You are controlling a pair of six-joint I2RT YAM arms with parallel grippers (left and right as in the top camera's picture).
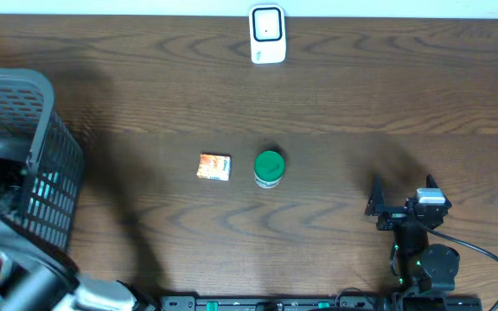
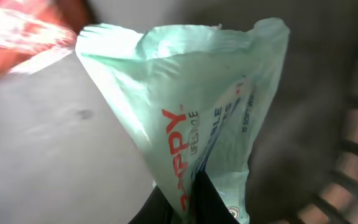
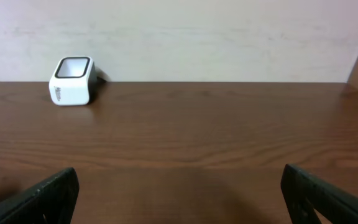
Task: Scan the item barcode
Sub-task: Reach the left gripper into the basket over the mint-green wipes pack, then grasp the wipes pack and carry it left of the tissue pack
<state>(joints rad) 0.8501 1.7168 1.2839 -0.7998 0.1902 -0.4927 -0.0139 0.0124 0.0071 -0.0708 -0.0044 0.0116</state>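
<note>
The left gripper should next lift the packet (image 2: 191,81) over the side of the basket, then lower it and let it go, because bare tabletop lies past the basket to the right in the overhead view.
In the left wrist view my left gripper (image 2: 185,194) is shut on a pale green plastic packet (image 2: 191,81) with red and blue print, pinching its lower edge between the dark fingers. No barcode shows on the visible side. The packet is inside the grey mesh basket (image 1: 46,164), whose wall (image 2: 353,155) shows at the right. From overhead the basket hides the left gripper. The white scanner (image 1: 267,34) stands at the table's far edge, also seen from the right wrist as the scanner (image 3: 72,81). My right gripper (image 1: 402,186) rests open near the front right, with nothing between its fingers (image 3: 48,190).
A small orange box (image 1: 213,167) and a green-lidded jar (image 1: 269,168) sit side by side mid-table. Something red (image 2: 17,37) lies in the basket beside the packet. The left arm (image 1: 24,285) reaches into the basket from the front left corner.
</note>
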